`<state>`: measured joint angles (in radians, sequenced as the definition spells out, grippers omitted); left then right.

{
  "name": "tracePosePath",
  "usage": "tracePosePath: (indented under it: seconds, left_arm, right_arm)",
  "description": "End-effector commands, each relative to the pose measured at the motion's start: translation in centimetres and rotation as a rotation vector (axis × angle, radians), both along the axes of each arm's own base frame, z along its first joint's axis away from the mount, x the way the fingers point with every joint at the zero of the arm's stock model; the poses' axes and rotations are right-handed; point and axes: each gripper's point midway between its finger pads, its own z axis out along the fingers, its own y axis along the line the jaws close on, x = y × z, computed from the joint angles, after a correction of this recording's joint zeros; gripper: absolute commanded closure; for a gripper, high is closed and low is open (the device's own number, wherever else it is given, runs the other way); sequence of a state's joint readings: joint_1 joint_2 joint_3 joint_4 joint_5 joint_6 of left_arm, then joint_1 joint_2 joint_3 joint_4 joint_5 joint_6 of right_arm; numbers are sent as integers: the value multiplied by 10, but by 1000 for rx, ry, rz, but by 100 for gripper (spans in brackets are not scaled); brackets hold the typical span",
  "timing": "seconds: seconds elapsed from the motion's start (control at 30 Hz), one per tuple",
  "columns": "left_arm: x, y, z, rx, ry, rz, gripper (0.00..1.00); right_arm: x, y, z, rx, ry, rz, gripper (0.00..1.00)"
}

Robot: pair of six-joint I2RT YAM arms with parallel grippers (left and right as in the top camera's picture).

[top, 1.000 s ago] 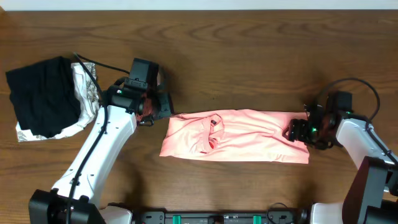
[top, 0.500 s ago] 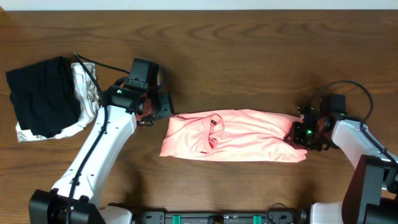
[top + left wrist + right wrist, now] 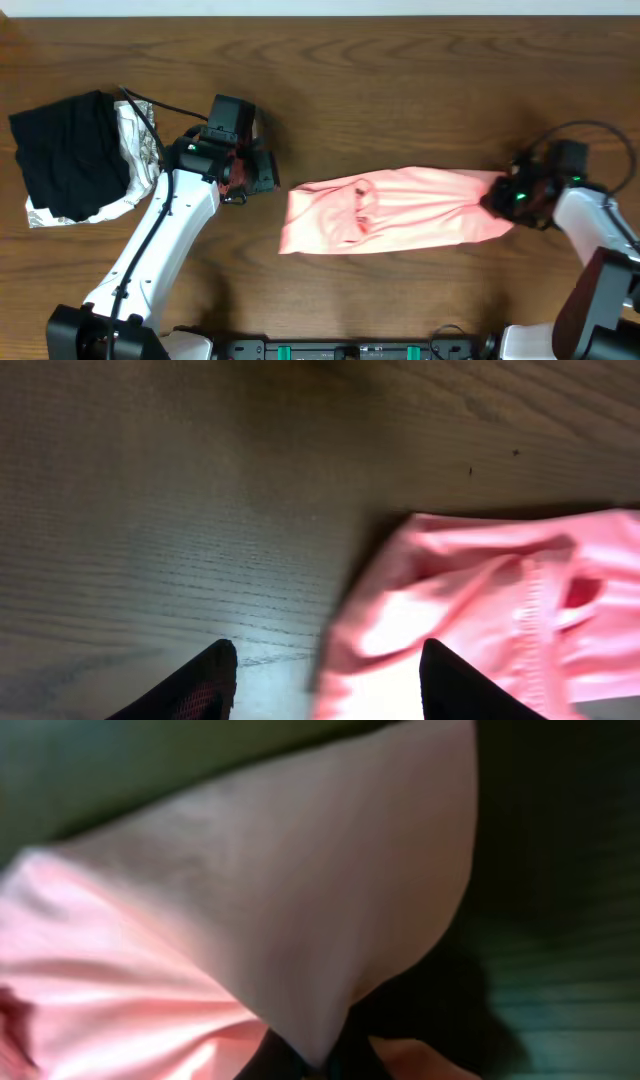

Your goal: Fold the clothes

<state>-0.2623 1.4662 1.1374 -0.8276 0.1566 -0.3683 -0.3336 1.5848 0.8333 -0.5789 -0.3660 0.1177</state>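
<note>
My right gripper is holding the pinched fold of the shirt, which lies in a long strip. It will rise, carry the fold over the shirt's end nearest my left gripper and release it.
The clothes (image 3: 400,208), a salmon-pink T-shirt, lie as a long crumpled strip across the table's middle. My right gripper (image 3: 500,195) is shut on its right end, and the fabric bunches toward the jaws. In the right wrist view the pink cloth (image 3: 250,920) narrows to a point pinched in the gripper (image 3: 322,1065). My left gripper (image 3: 265,173) stands open just left of the shirt's left end, apart from it. In the left wrist view its dark fingertips (image 3: 215,678) frame bare wood and the shirt's edge (image 3: 500,610), with nothing held in the gripper (image 3: 325,665).
A black folded garment (image 3: 65,150) lies on a silvery-white patterned cloth (image 3: 138,150) at the far left. A black cable loops over that pile, and another loops above the right arm.
My right gripper has shut on the shirt's right end and drawn it to the right. The whole shirt slid right, away from the left gripper. The left arm has not moved.
</note>
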Motion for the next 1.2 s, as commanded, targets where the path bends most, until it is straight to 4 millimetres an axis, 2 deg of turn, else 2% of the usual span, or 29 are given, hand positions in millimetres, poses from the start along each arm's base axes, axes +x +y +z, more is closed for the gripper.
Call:
tracePosePath:
  seconds: [0.0, 0.23, 0.33, 0.47, 0.6, 0.7, 0.93, 1.17]
  left_arm:
    - [0, 4, -3, 15, 5, 0, 41]
    - [0, 4, -3, 15, 5, 0, 41]
    - [0, 4, -2, 15, 4, 0, 41]
    - [0, 4, -3, 15, 4, 0, 41]
    - [0, 4, -3, 15, 4, 0, 41]
    - [0, 4, -3, 15, 4, 0, 41]
    - [0, 4, -3, 16, 6, 0, 40]
    - [0, 4, -3, 16, 6, 0, 40]
  right_arm:
    - [13, -31, 17, -31, -30, -89, 99]
    - [10, -89, 46, -169, 15, -209, 99]
    - [13, -96, 65, -191, 10, -179, 99]
    - [18, -90, 86, -200, 7, -128, 99]
    - [24, -71, 104, -208, 7, -30, 99]
    - [26, -46, 112, -212, 17, 71, 99]
    - [20, 8, 109, -283, 83, 261, 99]
    - [18, 67, 108, -313, 77, 435, 99]
